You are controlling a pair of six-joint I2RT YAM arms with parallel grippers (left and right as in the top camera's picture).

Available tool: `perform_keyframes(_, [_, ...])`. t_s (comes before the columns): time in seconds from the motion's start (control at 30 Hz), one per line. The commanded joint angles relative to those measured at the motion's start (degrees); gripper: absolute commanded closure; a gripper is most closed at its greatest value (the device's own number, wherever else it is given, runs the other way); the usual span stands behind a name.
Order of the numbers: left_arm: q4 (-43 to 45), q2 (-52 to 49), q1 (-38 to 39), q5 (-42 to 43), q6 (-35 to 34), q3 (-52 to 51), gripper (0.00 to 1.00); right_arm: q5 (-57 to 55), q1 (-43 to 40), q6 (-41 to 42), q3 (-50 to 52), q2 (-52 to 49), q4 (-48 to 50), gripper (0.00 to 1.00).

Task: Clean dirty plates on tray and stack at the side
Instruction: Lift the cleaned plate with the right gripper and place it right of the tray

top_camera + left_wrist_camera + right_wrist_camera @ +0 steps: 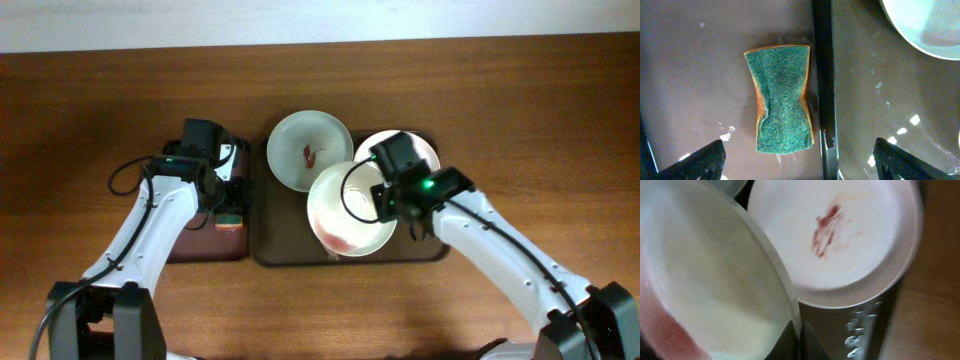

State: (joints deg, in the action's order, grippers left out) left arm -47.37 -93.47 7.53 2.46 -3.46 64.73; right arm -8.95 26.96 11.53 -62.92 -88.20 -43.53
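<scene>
My right gripper lifts and tilts the plate next, carries it to the right in the overhead view and brings it down beside the large tray, onto bare tabletop.
Two white plates are on the large dark tray, and a third is held up above it. One at the back left has a red smear. One at the back right, also smeared, is partly hidden by my right arm. My right gripper is shut on the rim of the front plate, which is tilted; its fingertips pinch the rim, and red sauce shows on that plate. My left gripper is open, hovering over a green sponge.
The sponge lies on a smaller dark tray to the left of the large tray, whose surface and a plate edge show in the left wrist view. Brown wood-grain tabletop surrounds both trays.
</scene>
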Motion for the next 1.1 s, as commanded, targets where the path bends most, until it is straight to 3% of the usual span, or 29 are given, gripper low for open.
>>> perform_keyframes(0.0, [0.0,0.7,-0.2,0.8,-0.2,0.8,0.07,-17.4,7.6,-0.3,-2.8,1.4,0.9,0.96])
perform_keyframes(0.33, [0.2,0.7,-0.2,0.8,-0.2,0.8,0.07,-50.3,24.4,-0.3,-2.9,1.4,5.9,0.96])
perform_keyframes(0.47, [0.2,0.7,-0.2,0.8,-0.2,0.8,0.06,-56.5,25.5,-0.3,-2.9,1.4,7.2,0.96])
perform_keyframes(0.67, [0.2,0.7,-0.2,0.8,-0.2,0.8,0.06,-56.2,25.4,1.0,-2.9,1.4,8.0,0.96])
perform_keyframes(0.77, [0.2,0.7,-0.2,0.8,-0.2,0.8,0.06,-49.4,23.3,5.4,-2.9,1.4,7.9,0.96])
perform_keyframes(0.87, [0.2,0.7,-0.2,0.8,-0.2,0.8,0.06,-39.7,15.8,11.7,-3.0,1.6,5.9,0.96])
perform_keyframes(1.0, [0.2,0.7,-0.2,0.8,-0.2,0.8,0.06,-19.1,-3.2,14.1,-3.0,4.8,3.7,0.96])
perform_keyframes(1.07, [0.2,0.7,-0.2,0.8,-0.2,0.8,0.06,-5.2,-17.2,14.5,-3.0,5.5,2.5,0.96])
